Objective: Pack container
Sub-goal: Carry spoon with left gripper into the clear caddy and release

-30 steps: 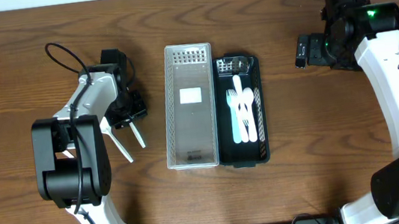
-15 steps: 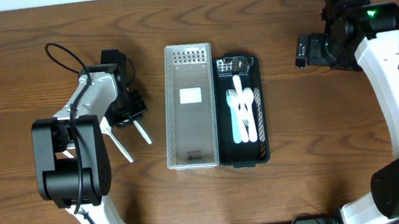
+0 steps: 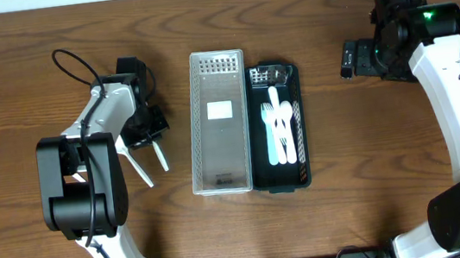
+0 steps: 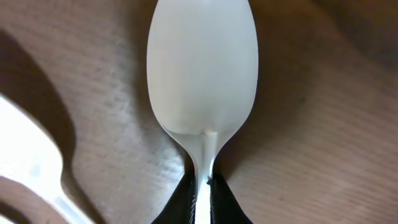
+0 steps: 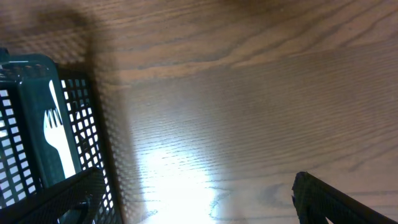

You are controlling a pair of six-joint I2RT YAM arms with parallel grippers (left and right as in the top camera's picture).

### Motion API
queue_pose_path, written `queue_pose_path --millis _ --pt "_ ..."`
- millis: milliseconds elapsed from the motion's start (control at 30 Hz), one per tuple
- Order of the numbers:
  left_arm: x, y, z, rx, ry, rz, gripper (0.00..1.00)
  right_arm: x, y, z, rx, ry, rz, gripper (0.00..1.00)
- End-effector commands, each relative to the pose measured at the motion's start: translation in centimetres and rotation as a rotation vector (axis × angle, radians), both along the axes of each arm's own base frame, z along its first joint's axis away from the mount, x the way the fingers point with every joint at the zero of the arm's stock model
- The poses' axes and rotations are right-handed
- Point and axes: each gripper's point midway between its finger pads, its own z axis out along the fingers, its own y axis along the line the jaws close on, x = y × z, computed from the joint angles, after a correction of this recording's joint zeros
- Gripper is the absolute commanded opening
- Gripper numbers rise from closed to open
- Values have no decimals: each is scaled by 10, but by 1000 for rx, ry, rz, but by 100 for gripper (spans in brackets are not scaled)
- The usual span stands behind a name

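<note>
I should next lift the spoon in my left gripper and move it over the white mesh basket, which holds only a label. Then I should open the gripper above the basket and let the spoon drop between the basket's sides.
My left gripper [image 3: 151, 136] is shut on the handle of a white plastic spoon [image 3: 160, 156], left of the baskets. In the left wrist view the spoon's bowl [image 4: 202, 81] fills the frame just above the wood, with the jaws [image 4: 202, 202] pinching its neck. A white mesh basket [image 3: 192, 125] stands at the table's middle, holding only a white label. Beside it on the right, a black mesh basket [image 3: 302, 129] holds white forks [image 3: 278, 132]. My right gripper [image 3: 350, 57] is open and empty, right of the black basket. Its wrist view shows the black basket [image 5: 28, 81] and a fork [image 5: 57, 143].
A second white utensil [image 3: 137, 167] lies on the table just left of the held spoon, and it also shows in the left wrist view [image 4: 28, 155]. Only the mesh wall shows at the far end of the black basket. Bare wood [image 5: 236, 112] lies under the right gripper.
The held spoon swung slightly to the right and then back again. The right arm has not moved.
</note>
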Motion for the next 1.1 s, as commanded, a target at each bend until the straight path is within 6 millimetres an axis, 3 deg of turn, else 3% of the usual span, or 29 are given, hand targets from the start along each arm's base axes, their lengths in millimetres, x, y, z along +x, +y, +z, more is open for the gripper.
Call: queue_pose_path --millis 0,167,300,433,600,867,967,1067 --pt "3 0 29 27 -51 -28 6 -2 0 -2 -2 9 9 99" --pt "8 -23 105 13 -204 -91 6 -2 0 -2 -3 9 9 99" --pt "0 -65 168 -26 -384 -205 6 -2 0 -1 -3 8 9 99" --pt "-14 -110 195 -72 -478 -331 6 -2 0 -1 -3 7 9 99" --pt "-24 -148 178 -85 -450 -440 6 -2 0 -2 -3 9 9 99" --pt "-20 -161 104 -40 -261 -474 6 -3 0 -2 -6 13 20 99" --pt "-23 -160 86 -27 -204 -476 16 -3 0 -2 -6 13 20 99" --pt "-22 -161 86 -27 -205 -476 29 -3 0 -2 -6 13 20 99"
